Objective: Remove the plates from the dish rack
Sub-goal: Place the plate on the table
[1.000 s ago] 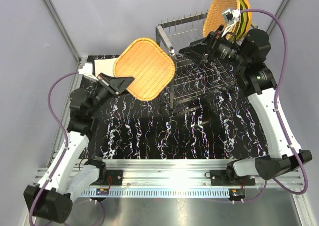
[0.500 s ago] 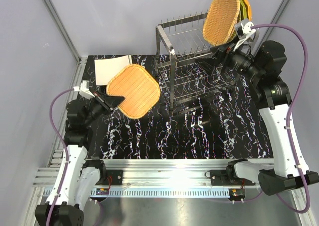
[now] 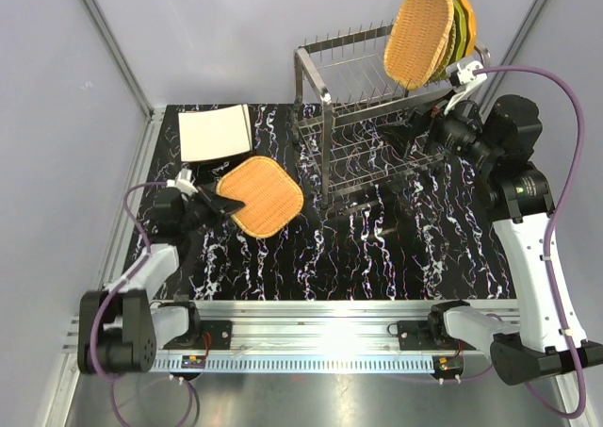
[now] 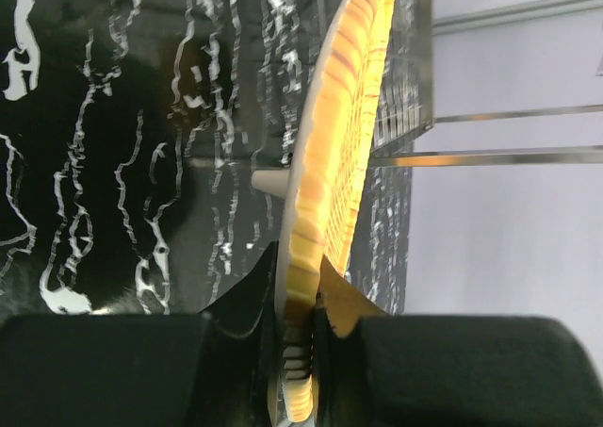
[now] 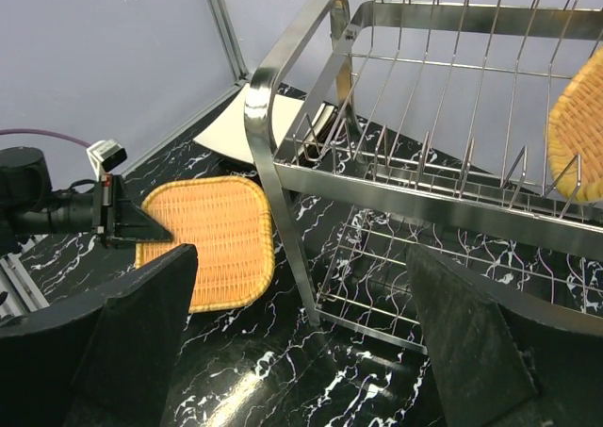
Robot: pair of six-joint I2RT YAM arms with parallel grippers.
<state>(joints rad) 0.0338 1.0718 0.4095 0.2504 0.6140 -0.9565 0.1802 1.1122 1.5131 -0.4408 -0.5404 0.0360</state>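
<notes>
The left gripper shifts right in the top view next, lowers the plate and releases it, as bare marble by the rack lies below there.
My left gripper [image 3: 220,205] is shut on the rim of a woven orange-tan rounded-square plate [image 3: 266,195], held low over the black marble table, left of the dish rack [image 3: 377,116]. In the left wrist view the jaws [image 4: 301,304] pinch the plate's edge [image 4: 344,135]. The right wrist view also shows this plate [image 5: 212,238]. A woven plate [image 3: 419,36], a green one [image 3: 458,17] and an orange one [image 3: 469,31] stand in the rack's upper right end. My right gripper [image 5: 301,352] is open and empty, at the rack [image 5: 311,177]'s front right, over its edge.
A square cream plate [image 3: 215,132] lies flat on the table at the back left, also in the right wrist view [image 5: 254,130]. The rack's lower tier [image 3: 377,158] holds no plates that I can see. Grey walls close the back and sides.
My left arm has lowered the woven plate from high up down to just above the table and pulled back left. My right gripper has drawn away from the rack's plates, rightward.
</notes>
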